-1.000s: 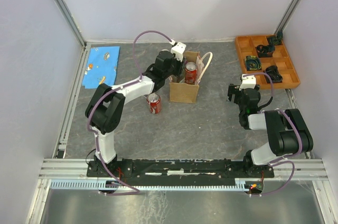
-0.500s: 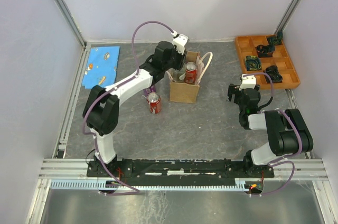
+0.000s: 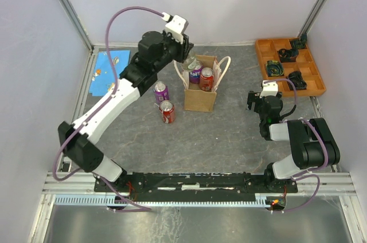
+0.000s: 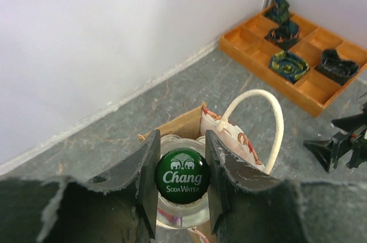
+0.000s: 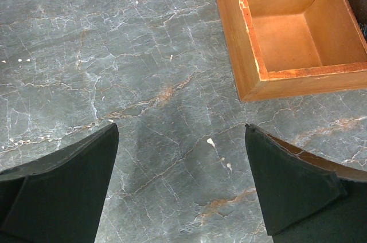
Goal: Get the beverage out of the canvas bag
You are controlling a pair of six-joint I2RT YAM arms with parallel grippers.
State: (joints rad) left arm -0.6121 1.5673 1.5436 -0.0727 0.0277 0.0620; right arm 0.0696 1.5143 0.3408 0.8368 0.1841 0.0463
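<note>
My left gripper swings the bottle to the left in the top view next, to the bare tabletop below, by the unbagged cans. It then lowers and releases it.
The tan canvas bag stands upright mid-table, one cream handle arching at its right. My left gripper is shut on the green "Chang Soda Water" cap of a clear glass bottle, held high over the bag's back-left corner. Whether the bottle's base stands above the rim is hidden. A purple can and a red can stand inside the bag. In the left wrist view the bag's brown rim lies just beyond the cap. My right gripper is open over bare table.
A purple can and a red can stand on the table left of the bag. An orange compartment tray holding dark items sits at the back right, its corner near my right gripper. A blue cloth lies back left.
My left arm has risen and swung back-left, drawing the bottle up out of the bag. The purple cans in the bag and on the table came into view. The right arm stayed still.
</note>
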